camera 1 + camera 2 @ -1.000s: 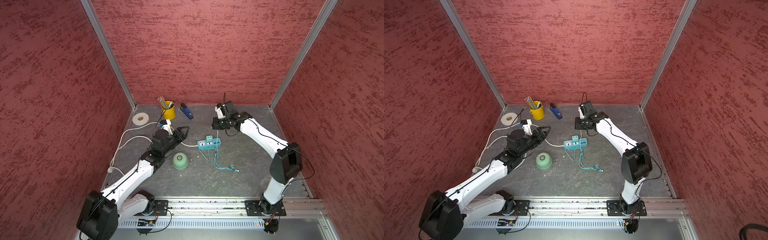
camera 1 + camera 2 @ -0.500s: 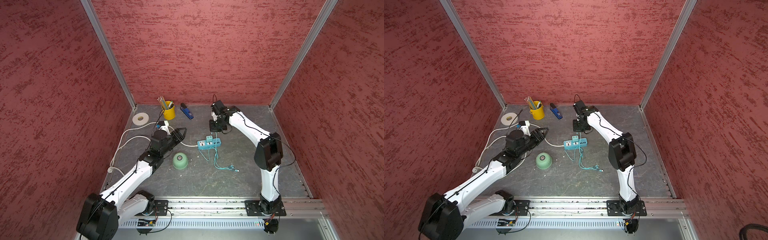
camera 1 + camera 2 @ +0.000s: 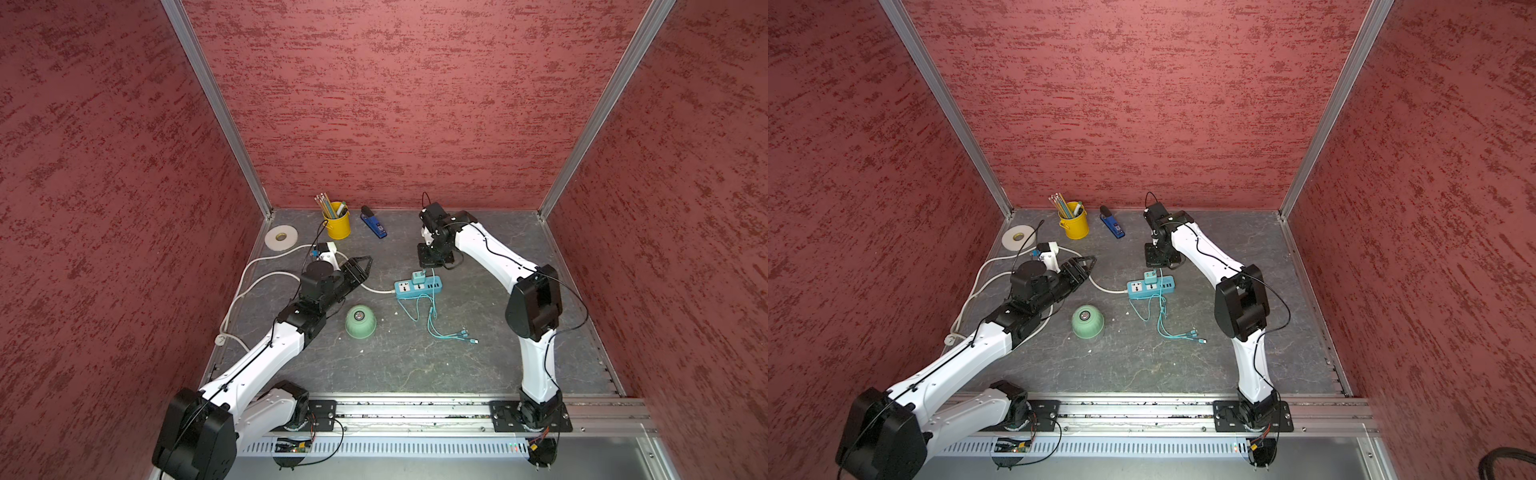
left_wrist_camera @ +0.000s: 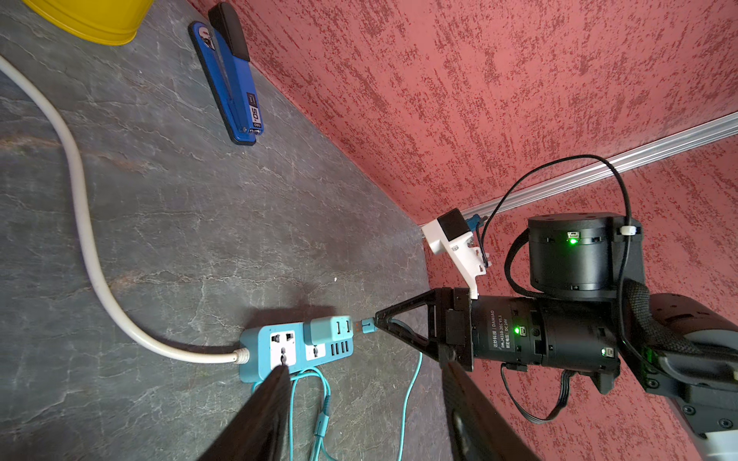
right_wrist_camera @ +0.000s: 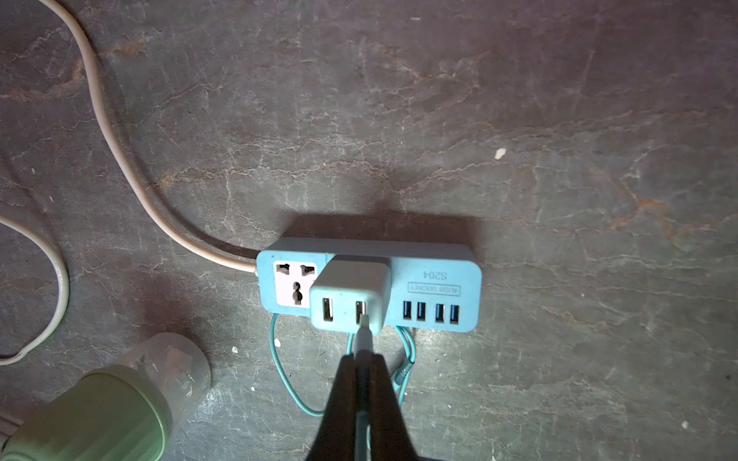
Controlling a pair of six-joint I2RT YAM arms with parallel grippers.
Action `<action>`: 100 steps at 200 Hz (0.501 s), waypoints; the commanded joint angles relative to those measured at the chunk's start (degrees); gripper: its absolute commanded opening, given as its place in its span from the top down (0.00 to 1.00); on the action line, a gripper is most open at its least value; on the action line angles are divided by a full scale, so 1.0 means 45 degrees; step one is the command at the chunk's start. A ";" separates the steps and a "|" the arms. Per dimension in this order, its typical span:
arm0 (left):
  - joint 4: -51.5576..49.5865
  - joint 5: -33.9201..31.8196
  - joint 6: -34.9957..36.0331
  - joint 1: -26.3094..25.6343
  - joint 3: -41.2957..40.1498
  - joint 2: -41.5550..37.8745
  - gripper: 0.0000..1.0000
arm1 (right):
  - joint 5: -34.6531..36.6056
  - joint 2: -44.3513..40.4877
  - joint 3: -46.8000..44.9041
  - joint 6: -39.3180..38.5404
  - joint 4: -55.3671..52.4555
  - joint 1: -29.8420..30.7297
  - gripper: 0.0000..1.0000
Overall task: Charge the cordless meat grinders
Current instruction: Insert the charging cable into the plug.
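My right gripper should next push the USB plug (image 5: 364, 339) down into the adapter's port by the power strip's slots and let it go, because the plug is still held just above the adapter and isn't in the port yet.
The cordless meat grinder (image 3: 360, 321) (image 3: 1087, 321) is a mint-green dome standing on the floor, untouched; the right wrist view shows it with a clear cup (image 5: 100, 407). My right gripper (image 3: 429, 268) (image 5: 363, 359) is shut on the USB plug (image 5: 364, 339) of the teal cable (image 3: 434, 320). The plug's tip is just above a port of the pale adapter (image 5: 351, 295) on the teal power strip (image 3: 417, 286) (image 4: 279, 351). It isn't in the port yet. My left gripper (image 3: 361, 266) (image 4: 365, 365) is open and empty, left of the strip.
A yellow pencil cup (image 3: 337, 224), a blue stapler (image 3: 374, 226) and a white tape roll (image 3: 281, 237) stand along the back wall. The strip's white cord (image 3: 257, 282) loops under my left arm. The cable's loose connectors (image 3: 465, 336) lie right of the grinder. Red walls enclose three sides.
My right arm has folded in and swung its gripper left and down, bringing the plug to the adapter. The left arm has barely moved.
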 commanded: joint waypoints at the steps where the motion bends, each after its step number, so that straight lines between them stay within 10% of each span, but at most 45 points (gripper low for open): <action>1: 0.0133 0.0038 0.0194 0.0083 -0.0079 -0.0063 0.38 | 0.0302 0.0343 0.0397 -0.0208 -0.0118 0.0121 1.00; 100: 0.0134 0.0062 0.0177 0.0149 -0.0125 -0.0063 0.39 | 0.0986 0.0738 0.0395 -0.0326 -0.0293 0.0137 1.00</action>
